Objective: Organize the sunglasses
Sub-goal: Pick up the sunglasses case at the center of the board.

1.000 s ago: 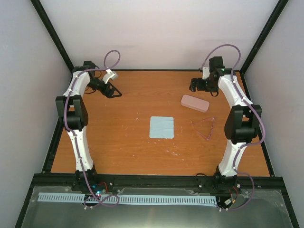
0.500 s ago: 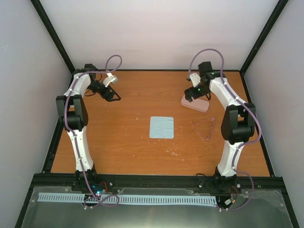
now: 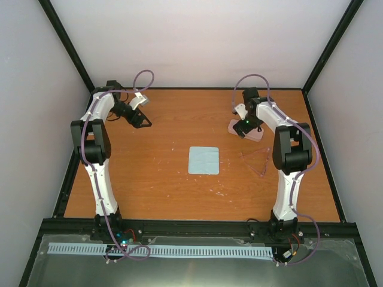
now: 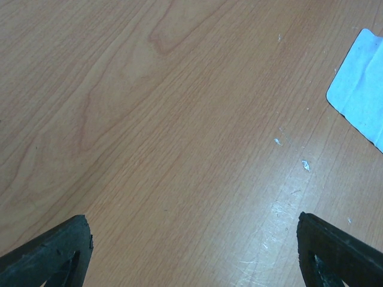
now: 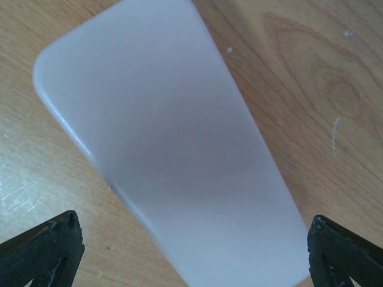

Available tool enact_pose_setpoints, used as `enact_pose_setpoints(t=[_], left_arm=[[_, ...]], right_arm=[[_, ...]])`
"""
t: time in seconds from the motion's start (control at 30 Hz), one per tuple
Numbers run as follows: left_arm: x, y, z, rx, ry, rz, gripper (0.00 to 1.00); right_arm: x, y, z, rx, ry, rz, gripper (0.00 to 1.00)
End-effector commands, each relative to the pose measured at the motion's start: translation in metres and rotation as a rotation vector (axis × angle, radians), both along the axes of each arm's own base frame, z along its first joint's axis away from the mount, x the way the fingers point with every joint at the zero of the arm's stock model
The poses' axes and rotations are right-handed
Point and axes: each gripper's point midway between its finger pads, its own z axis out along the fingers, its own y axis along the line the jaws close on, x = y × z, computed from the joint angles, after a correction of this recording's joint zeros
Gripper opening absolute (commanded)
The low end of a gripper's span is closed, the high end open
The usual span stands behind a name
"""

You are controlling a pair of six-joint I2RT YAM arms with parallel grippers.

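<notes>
The robot's right gripper will move down over the middle of the pink case (image 3: pixel 254 133) (image 5: pixel 185 155) and close across its width, because the case lies just below the wide-open fingers.
The sunglasses (image 3: pixel 257 160), thin pinkish-red frame with slim arms, lie on the wood at the right, near the right arm's elbow. The pink oblong case (image 3: pixel 254 133) lies closed at the back right; in the right wrist view it looks pale (image 5: pixel 173 155) and fills the middle. My right gripper (image 3: pixel 244 127) is open just above the case, its fingertips (image 5: pixel 42 248) wide apart on either side of it. My left gripper (image 3: pixel 141 119) is open and empty at the back left over bare wood, fingertips (image 4: pixel 51 251) wide apart.
A light blue square cloth (image 3: pixel 204 159) lies flat at the table's middle; its corner shows in the left wrist view (image 4: pixel 362 89). Black frame posts and white walls enclose the table (image 3: pixel 155 185).
My right gripper has swung left and down from the back right corner to sit over the pink case. The left gripper has barely moved.
</notes>
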Motion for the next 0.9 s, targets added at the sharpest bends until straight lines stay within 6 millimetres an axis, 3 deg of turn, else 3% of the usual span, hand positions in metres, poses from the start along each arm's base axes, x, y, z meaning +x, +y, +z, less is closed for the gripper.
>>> enact_pose_setpoints(t=[0.0, 0.37, 0.67, 0.87], left_arm=[[0.004, 0.001, 0.017, 0.011, -0.064, -0.015, 0.93], [0.006, 0.001, 0.014, -0.001, -0.034, 0.018, 0.93], [0.019, -0.003, 0.019, -0.051, -0.026, 0.048, 0.92], [0.019, -0.005, 0.019, -0.068, -0.016, 0.052, 0.93]], right_arm=[[0.015, 0.004, -0.006, 0.007, -0.023, 0.019, 1.00], [0.032, 0.006, -0.030, 0.071, 0.007, -0.043, 1.00], [0.049, 0.016, -0.030, 0.205, 0.045, -0.160, 1.00], [0.041, 0.021, -0.019, 0.270, 0.098, -0.188, 1.00]])
